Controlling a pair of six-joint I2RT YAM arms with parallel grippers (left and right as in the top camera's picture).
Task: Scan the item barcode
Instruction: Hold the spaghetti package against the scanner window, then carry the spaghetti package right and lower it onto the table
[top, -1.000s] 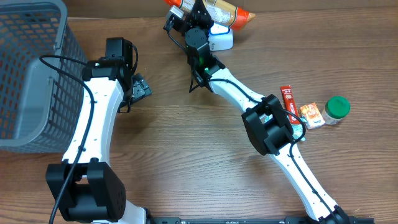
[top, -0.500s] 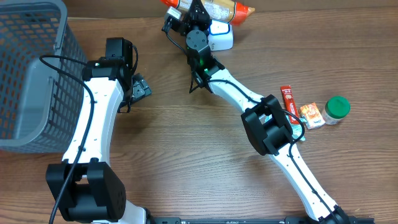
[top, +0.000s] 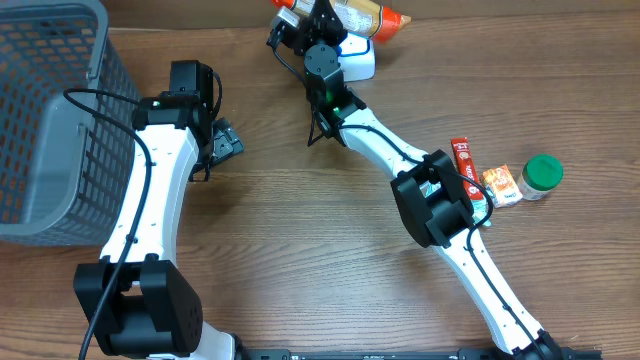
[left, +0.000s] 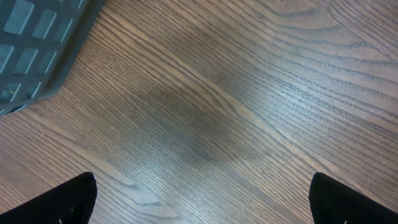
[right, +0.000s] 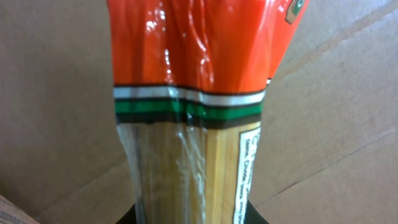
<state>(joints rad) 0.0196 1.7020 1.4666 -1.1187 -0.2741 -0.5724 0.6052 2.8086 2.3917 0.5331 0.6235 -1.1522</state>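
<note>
My right gripper moves back, to the right in the overhead view and down to bare wood (top: 428, 134) beside the red stick packet next. That spot is clear for releasing the spaghetti packet (top: 368, 14).
A long spaghetti packet (right: 189, 112), orange at its end with green, white and black stripes above a clear window, fills the right wrist view. My right gripper (right: 193, 218) is shut on its lower part, and only the dark fingertips (right: 132, 216) show. From overhead, the right gripper (top: 320, 18) holds the packet (top: 368, 14) at the table's far edge, just above a white scanner (top: 358, 64). No barcode shows. My left gripper (top: 224, 140) hangs open over bare wood, its fingertips (left: 65, 202) wide apart with nothing between them.
A grey mesh basket (top: 40, 120) stands at the left, and its corner (left: 37, 43) shows in the left wrist view. A red stick packet (top: 462, 158), a small orange packet (top: 498, 186) and a green-lidded jar (top: 543, 173) lie at the right. Brown cardboard (right: 56, 93) stands behind the spaghetti packet.
The right gripper and the spaghetti packet have shifted slightly to the right over the scanner. The left arm has not moved.
</note>
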